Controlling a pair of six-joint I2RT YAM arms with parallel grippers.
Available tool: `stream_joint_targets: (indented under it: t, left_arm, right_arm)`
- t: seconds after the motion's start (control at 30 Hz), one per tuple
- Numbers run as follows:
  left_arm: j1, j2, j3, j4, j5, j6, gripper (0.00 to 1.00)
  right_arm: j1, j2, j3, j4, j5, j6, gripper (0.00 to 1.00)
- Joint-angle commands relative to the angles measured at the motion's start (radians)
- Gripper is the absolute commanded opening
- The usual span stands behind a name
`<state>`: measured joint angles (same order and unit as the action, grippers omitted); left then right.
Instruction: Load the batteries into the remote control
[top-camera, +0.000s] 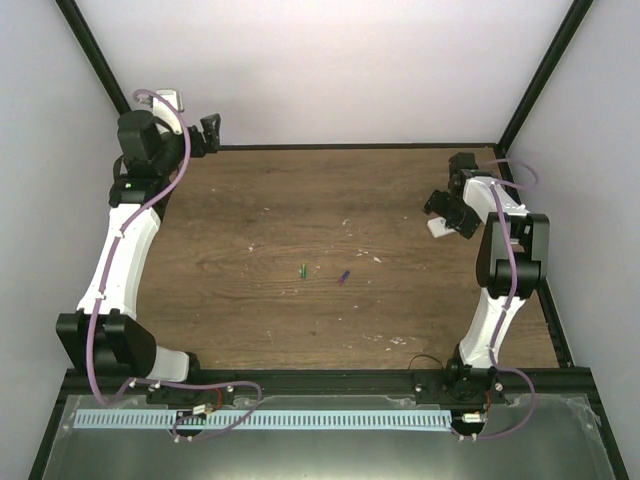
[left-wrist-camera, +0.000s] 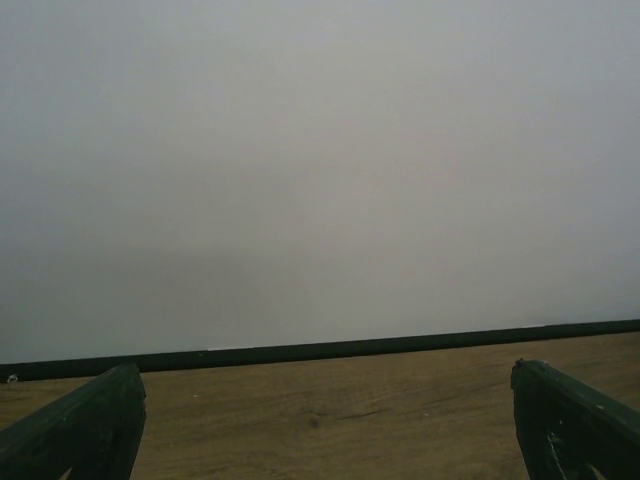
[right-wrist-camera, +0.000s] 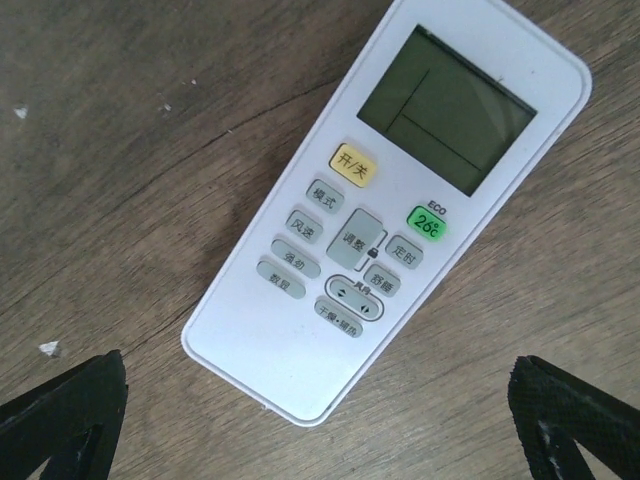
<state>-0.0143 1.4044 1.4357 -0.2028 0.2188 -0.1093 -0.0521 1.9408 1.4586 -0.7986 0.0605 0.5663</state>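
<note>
The robot will next lower its right gripper to the remote control's buttoned lower end and close it across the remote control's long sides, which fit between the open fingers.
The white remote control (right-wrist-camera: 385, 210) lies face up on the wooden table, with a grey screen, a yellow button and a green button showing. My right gripper (right-wrist-camera: 315, 368) is open above its lower end, one finger on each side, not touching it. In the top view only a white end of the remote control (top-camera: 437, 228) shows under the right gripper (top-camera: 450, 212) at the table's right side. The green battery (top-camera: 303, 269) and the purple battery (top-camera: 343, 277) lie loose at the table's middle. My left gripper (top-camera: 210, 132) is open and empty at the far left corner, and in its wrist view (left-wrist-camera: 322, 372) it faces the back wall.
A black frame rail (left-wrist-camera: 320, 352) runs along the table's far edge below the white back wall. Black corner posts (top-camera: 535, 75) stand at the back left and right. A white slotted strip (top-camera: 260, 420) lies in front of the arm bases.
</note>
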Motion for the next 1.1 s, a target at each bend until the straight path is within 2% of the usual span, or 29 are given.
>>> stream_joint_targets:
  t: [0.0, 0.57, 1.07]
  left_arm:
    - [0.003, 0.012, 0.001, 0.011, -0.004, 0.04, 1.0]
    - [0.003, 0.067, 0.023, -0.004, -0.021, 0.098, 1.0]
    - [0.003, 0.085, 0.02, -0.024, 0.004, 0.111, 1.0]
  right_arm:
    - [-0.006, 0.035, 0.055, -0.04, 0.007, 0.039, 1.0]
    - [-0.008, 0.181, 0.212, -0.121, 0.053, 0.053, 1.0]
    - [-0.011, 0.209, 0.183, -0.106, 0.068, 0.021, 0.99]
